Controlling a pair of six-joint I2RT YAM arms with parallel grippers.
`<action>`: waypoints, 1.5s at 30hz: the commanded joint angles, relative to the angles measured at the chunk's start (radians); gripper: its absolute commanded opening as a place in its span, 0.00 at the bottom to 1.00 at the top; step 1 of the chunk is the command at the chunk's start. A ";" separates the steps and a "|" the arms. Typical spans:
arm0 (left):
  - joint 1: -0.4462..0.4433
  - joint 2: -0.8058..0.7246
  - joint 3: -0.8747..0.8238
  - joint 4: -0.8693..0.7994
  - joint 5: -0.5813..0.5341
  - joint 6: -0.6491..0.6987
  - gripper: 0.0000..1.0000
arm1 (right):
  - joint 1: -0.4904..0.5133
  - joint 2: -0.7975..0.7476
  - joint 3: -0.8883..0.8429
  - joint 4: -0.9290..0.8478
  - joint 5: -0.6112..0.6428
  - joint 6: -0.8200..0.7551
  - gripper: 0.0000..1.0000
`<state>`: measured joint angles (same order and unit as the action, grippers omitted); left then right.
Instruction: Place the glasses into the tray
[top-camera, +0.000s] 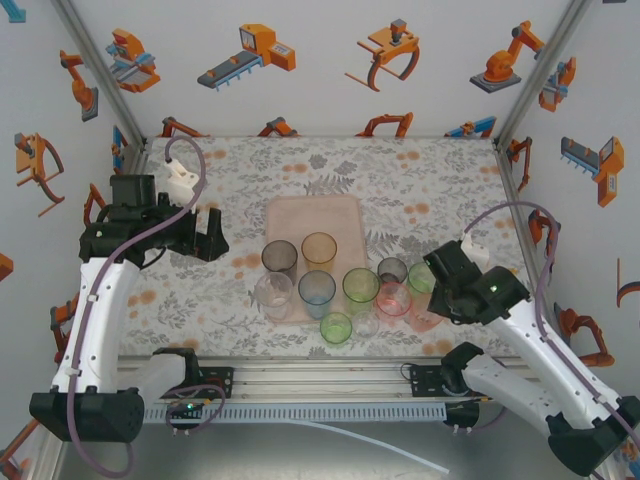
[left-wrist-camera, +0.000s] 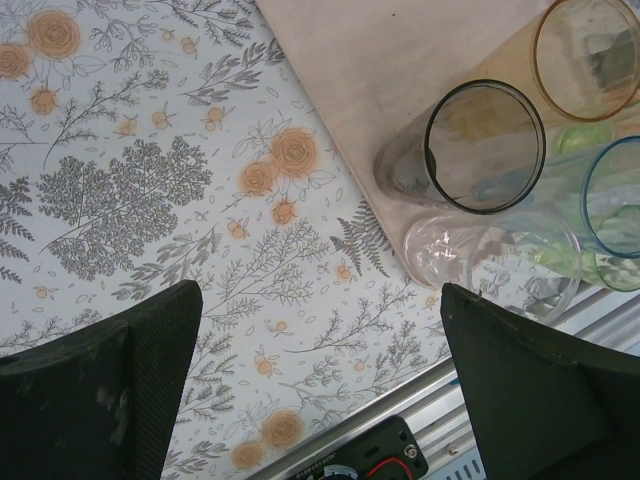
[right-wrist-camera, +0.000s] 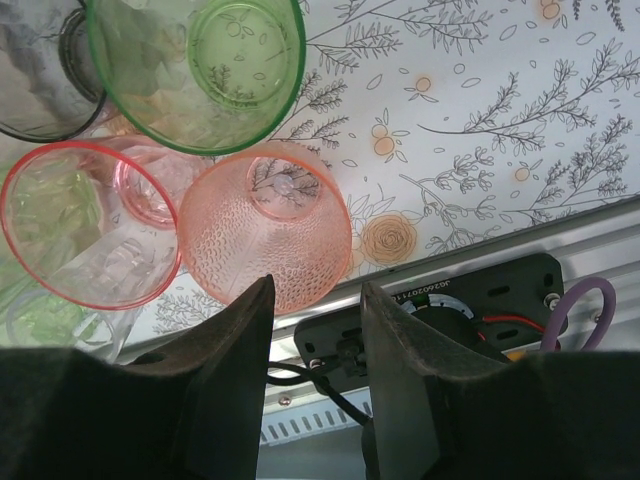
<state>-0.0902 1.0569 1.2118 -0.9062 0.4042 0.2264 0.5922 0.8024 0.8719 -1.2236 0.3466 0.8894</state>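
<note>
My right gripper lowers next, open fingers astride the pink glass's rim (right-wrist-camera: 334, 284) on the side by the bar, since the glass's empty opening fits one finger.
The pale pink tray (top-camera: 312, 218) lies mid-table. Standing on it are a smoky grey glass (top-camera: 280, 258), an orange glass (top-camera: 319, 250), a clear glass (top-camera: 273, 294) and a blue glass (top-camera: 317, 289). A green glass (top-camera: 360, 287) stands at its right edge, and several more glasses cluster to the right on the tabletop. My left gripper (top-camera: 208, 232) (left-wrist-camera: 320, 330) hangs open over bare tabletop left of the tray (left-wrist-camera: 400, 60), with nothing between its fingers. My right gripper (top-camera: 438, 292) (right-wrist-camera: 318, 290) is open and empty, its tips just short of a pink textured glass (right-wrist-camera: 265, 225).
Beside the pink glass stand a red-rimmed glass (right-wrist-camera: 90, 225), a green glass (right-wrist-camera: 195, 65) and a grey glass (right-wrist-camera: 40, 80). A small green glass (top-camera: 336, 327) sits near the front edge. The metal rail (top-camera: 330, 378) runs along the table's front. Patterned walls enclose the sides.
</note>
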 joint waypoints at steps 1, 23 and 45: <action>-0.006 -0.013 0.019 -0.019 0.001 0.024 0.96 | -0.005 0.005 -0.026 -0.014 0.040 0.066 0.40; -0.012 -0.032 -0.004 -0.003 0.005 0.025 0.96 | -0.005 -0.010 -0.158 0.088 -0.031 0.118 0.32; -0.016 -0.035 -0.006 0.004 0.025 0.023 0.96 | -0.005 -0.038 -0.206 0.082 -0.069 0.163 0.09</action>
<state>-0.1001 1.0348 1.2091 -0.9054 0.4057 0.2268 0.5911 0.7723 0.6739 -1.1255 0.2768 1.0256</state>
